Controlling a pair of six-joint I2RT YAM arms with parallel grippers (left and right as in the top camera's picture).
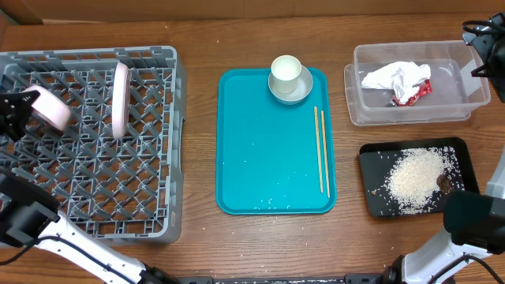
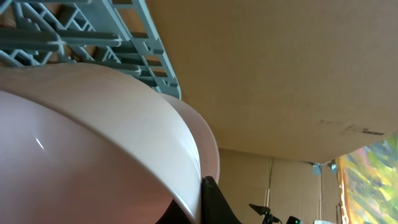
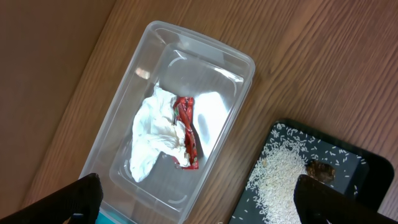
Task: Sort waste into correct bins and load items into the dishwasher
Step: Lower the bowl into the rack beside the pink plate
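My left gripper holds the whitish bowl and needs to move toward the plate and down, into the dish rack's free wires between the whitish bowl and the upright plate, before it releases the bowl.
My left gripper is shut on the rim of a whitish bowl and holds it on edge over the left part of the grey dish rack. The bowl fills the left wrist view. The pink-white plate stands upright in the rack. A white cup sits in the second bowl on the teal tray, with the chopsticks beside them. My right gripper is open and empty above the clear tub, which holds the white paper and the red wrapper.
The teal tray lies mid-table with a few rice grains near its front edge. The black tray at the right front holds the rice pile and the brown scrap. The clear tub stands behind it.
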